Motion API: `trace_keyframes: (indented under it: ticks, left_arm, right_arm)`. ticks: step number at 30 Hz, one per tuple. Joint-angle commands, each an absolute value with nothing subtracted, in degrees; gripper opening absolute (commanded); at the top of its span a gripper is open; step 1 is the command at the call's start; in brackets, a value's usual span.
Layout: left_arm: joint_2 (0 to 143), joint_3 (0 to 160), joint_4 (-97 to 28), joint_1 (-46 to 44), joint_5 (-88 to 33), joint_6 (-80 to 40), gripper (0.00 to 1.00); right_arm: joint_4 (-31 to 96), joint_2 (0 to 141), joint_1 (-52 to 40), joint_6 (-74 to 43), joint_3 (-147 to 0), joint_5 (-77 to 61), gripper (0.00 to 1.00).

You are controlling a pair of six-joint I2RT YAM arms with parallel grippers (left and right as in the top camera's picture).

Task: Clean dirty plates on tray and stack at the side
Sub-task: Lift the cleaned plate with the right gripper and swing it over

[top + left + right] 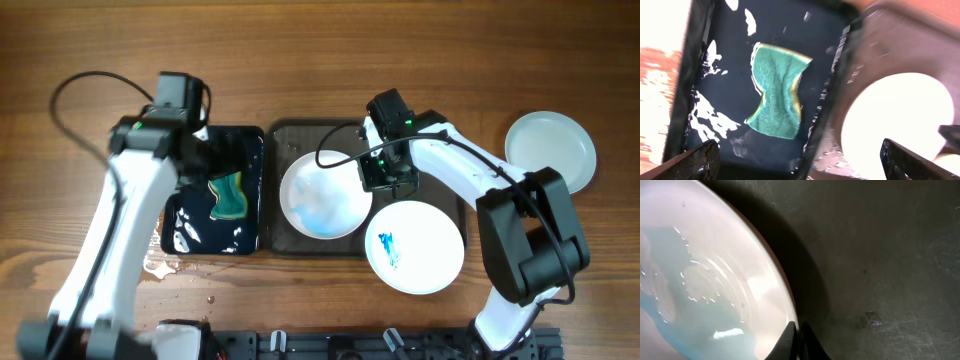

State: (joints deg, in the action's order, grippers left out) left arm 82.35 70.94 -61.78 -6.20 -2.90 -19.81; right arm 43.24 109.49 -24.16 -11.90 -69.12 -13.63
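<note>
I should next raise my right gripper, tip the plate over the black basin and then release it on top of the clean plate (pixel 550 150), because its watery film needs to drain before stacking.
A white plate (pixel 323 195) with a pale watery blue film lies on the left part of the dark grey tray (pixel 440 185). My right gripper (pixel 378 180) is shut on this plate's right rim. The right wrist view shows the fingers (pixel 797 341) pinching the edge of the plate (pixel 705 270) over the tray (pixel 880 255). A second plate (pixel 414 247) with a blue smear sits at the tray's front right. A third, clean plate (pixel 550 150) lies on the table at the far right. My left gripper (pixel 208 155) is open and empty (pixel 800 160) above the black basin.
The glossy black basin (pixel 190 225) stands left of the tray and holds water and a green sponge (pixel 230 195). The sponge (pixel 775 95) also shows in the left wrist view, with the plate (pixel 900 115) to its right. Water is spilled on the table (pixel 165 263) by the basin's front left corner.
</note>
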Motion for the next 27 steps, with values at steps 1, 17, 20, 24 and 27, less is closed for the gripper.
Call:
trace_keyframes:
  ticks: [1, 17, 20, 24, 27]
  left_arm:
    - [73.95, 71.70, -62.83, -5.82, -3.29, -19.88, 1.00]
    - [70.59, 71.70, -63.29, 10.46, 1.39, -23.20, 1.00]
    - [71.72, 71.70, -63.29, 12.93, 1.37, -23.22, 1.00]
    - [72.47, 71.70, -62.98, 14.04, 1.34, -23.24, 1.00]
    - [72.44, 71.70, -62.83, 14.06, 1.37, -23.22, 1.00]
  right_arm:
    - [44.16, 108.79, -23.94, -8.75, -71.48, -12.01, 0.05]
    - [64.55, 107.11, -23.97, -6.28, -100.14, -5.37, 0.05]
    - [66.87, 107.13, -24.71, -6.02, -103.13, -6.04, 0.05]
    - [66.37, 107.20, -27.66, -6.02, -104.68, -7.75, 0.04]
    - [64.73, 108.38, -30.70, -6.17, -104.68, -9.04, 0.05]
